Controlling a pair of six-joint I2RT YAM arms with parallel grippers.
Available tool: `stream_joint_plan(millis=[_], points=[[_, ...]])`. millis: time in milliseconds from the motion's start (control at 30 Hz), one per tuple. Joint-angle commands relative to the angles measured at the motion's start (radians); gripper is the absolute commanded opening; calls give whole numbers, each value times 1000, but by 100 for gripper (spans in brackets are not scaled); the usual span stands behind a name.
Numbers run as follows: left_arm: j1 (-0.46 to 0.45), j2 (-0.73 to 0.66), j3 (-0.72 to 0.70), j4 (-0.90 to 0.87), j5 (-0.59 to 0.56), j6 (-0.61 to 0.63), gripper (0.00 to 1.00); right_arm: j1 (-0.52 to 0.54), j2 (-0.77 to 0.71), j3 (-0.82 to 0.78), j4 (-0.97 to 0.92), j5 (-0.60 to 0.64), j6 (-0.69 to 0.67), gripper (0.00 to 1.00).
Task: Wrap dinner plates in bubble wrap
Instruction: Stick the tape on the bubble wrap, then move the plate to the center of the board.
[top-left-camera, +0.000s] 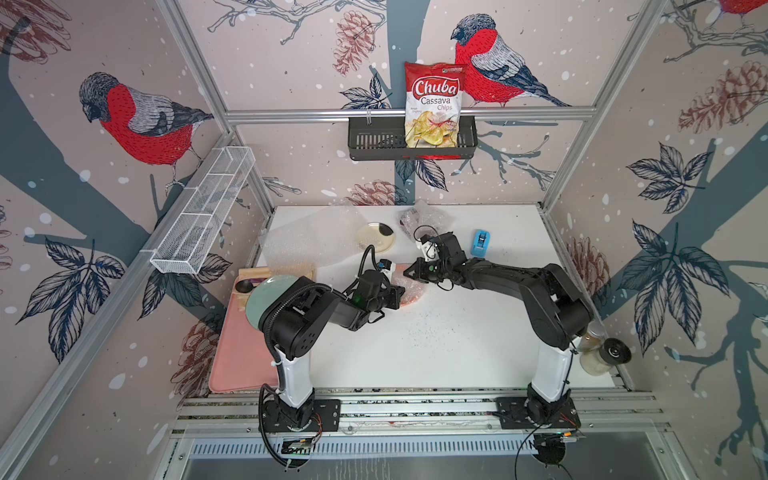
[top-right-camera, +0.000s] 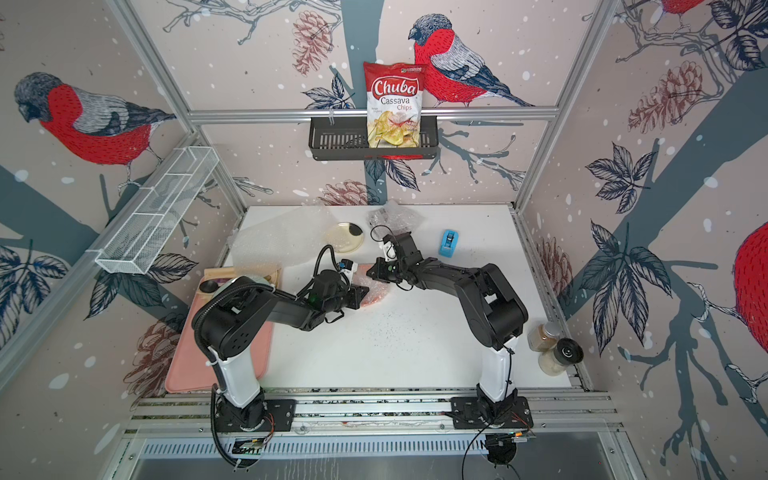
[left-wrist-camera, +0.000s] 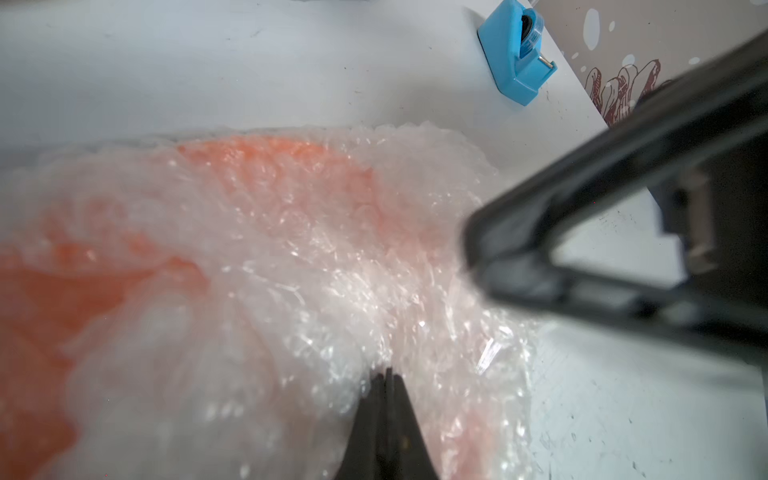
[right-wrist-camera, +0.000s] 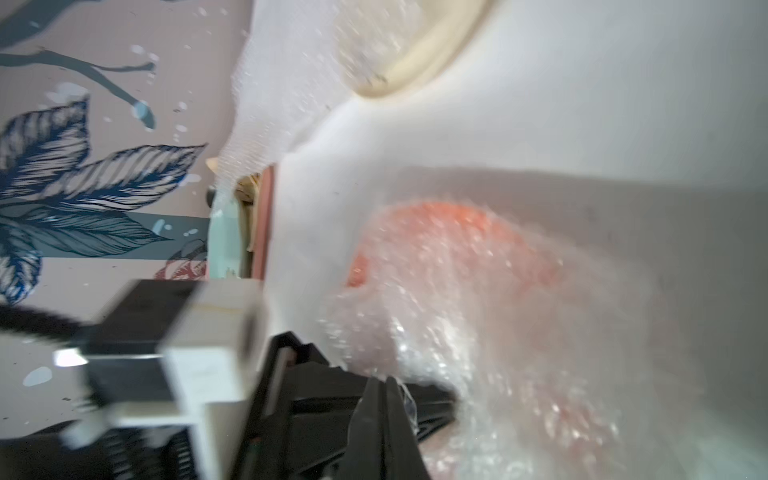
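The robot's left hand will next move the wrapped plate outward onto the bare tabletop by the cream plate (top-left-camera: 404, 249) (left-wrist-camera: 320, 80) and let go of the wrap's edge, because that spot is empty.
An orange dinner plate (top-left-camera: 412, 291) (left-wrist-camera: 249, 158) (right-wrist-camera: 457, 220) lies mid-table under crinkled bubble wrap (left-wrist-camera: 316, 266) (right-wrist-camera: 478, 332). My left gripper (top-left-camera: 400, 294) (top-right-camera: 365, 293) (left-wrist-camera: 386, 372) is shut on the wrap's near-left edge, where the film bunches at its tips. My right gripper (top-left-camera: 405, 272) (top-right-camera: 368, 272) (right-wrist-camera: 384, 380) is shut on a bit of clear tape above the same wrap, near the left gripper. A bare cream plate with a dark patch (top-left-camera: 375, 237) (top-right-camera: 344, 237) sits behind. A dark red plate (top-left-camera: 419, 218), bundled in wrap, lies at the back. A flat bubble wrap sheet (top-left-camera: 307, 245) lies back left.
A blue tape dispenser (top-left-camera: 480, 243) (left-wrist-camera: 515, 54) stands right of the right wrist. A pink tray (top-left-camera: 237, 353) with a pale green plate (top-left-camera: 266, 297) is on the left under my left arm. Spice jars (top-left-camera: 598, 349) stand at the right edge. Baskets hang on the walls.
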Motion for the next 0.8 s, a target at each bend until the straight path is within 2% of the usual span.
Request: stream_joint_plan(millis=[0, 100, 200, 233, 267, 400, 433, 567, 667, 767], points=[[-2, 19, -12, -254, -9, -4, 0, 2, 53, -17, 25, 50, 55, 0], [-1, 29, 5, -273, -25, -11, 0, -15, 32, 3, 16, 19, 62, 0], [6, 46, 37, -302, -73, -32, 0, -26, -120, -7, 2, 43, 35, 0], [10, 51, 46, -303, -81, -42, 0, -30, -176, -17, -5, 69, 22, 5], [17, 58, 59, -304, -89, -52, 0, -34, -245, -38, -18, 112, 7, 15], [50, 113, 163, -342, -140, -80, 0, -82, -486, -151, -75, 321, -32, 73], [58, 133, 196, -356, -144, -82, 0, -96, -535, -181, -81, 371, -32, 99], [100, 233, 405, -481, -146, -78, 0, -169, -752, -311, -66, 549, -53, 100], [125, 309, 583, -597, -182, -73, 0, -187, -883, -372, -67, 696, -103, 100], [151, 382, 746, -693, -189, -87, 8, -198, -987, -433, -52, 771, -128, 100]])
